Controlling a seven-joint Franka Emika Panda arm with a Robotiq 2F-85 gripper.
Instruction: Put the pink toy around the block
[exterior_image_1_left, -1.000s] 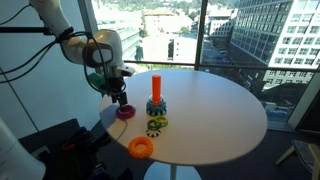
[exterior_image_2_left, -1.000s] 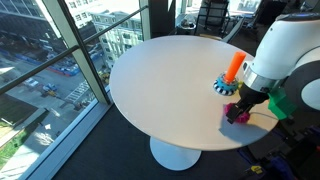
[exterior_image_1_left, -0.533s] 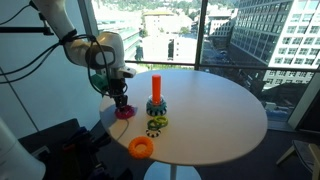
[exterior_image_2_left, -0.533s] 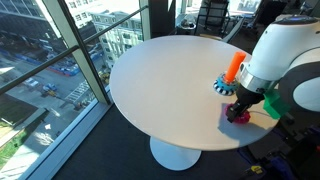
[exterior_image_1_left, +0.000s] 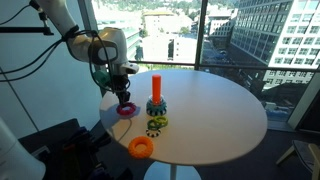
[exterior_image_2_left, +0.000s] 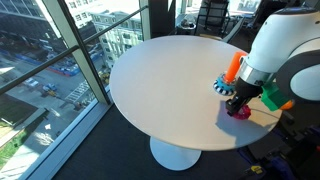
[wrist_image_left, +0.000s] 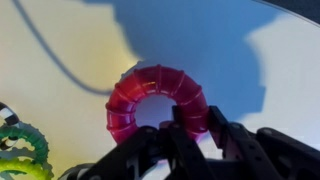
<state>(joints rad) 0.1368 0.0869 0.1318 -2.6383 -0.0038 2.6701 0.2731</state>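
The robot should next lift its gripper and bring the ring over the peg's top (exterior_image_1_left: 156, 79) to let it go there, because the peg's top stands beside the gripper, higher than the ring.
The pink toy (exterior_image_1_left: 125, 109) is a magenta ring low over the white table's near-left part, also seen in an exterior view (exterior_image_2_left: 240, 112). My gripper (exterior_image_1_left: 125, 100) comes down on it from above and is shut on its rim. In the wrist view the ring (wrist_image_left: 150, 80) fills the middle, and the gripper (wrist_image_left: 197, 118) has the ring's right side pinched between two black fingers (wrist_image_left: 222, 128). The block (exterior_image_1_left: 156, 87) is an upright orange-red peg on a round blue base (exterior_image_1_left: 156, 107), a short way to the right of the ring. The peg (exterior_image_2_left: 234, 66) stands bare.
A yellow-green ring (exterior_image_1_left: 155, 124) lies in front of the blue base, and its edge shows in the wrist view (wrist_image_left: 20, 140). A larger orange ring (exterior_image_1_left: 141, 148) lies near the round table's front edge (exterior_image_1_left: 200, 160). Windows stand close behind the table.
The jaws have closed from wide open onto the pink ring's rim. The wrist has shifted a little above the ring; the ring has barely moved.
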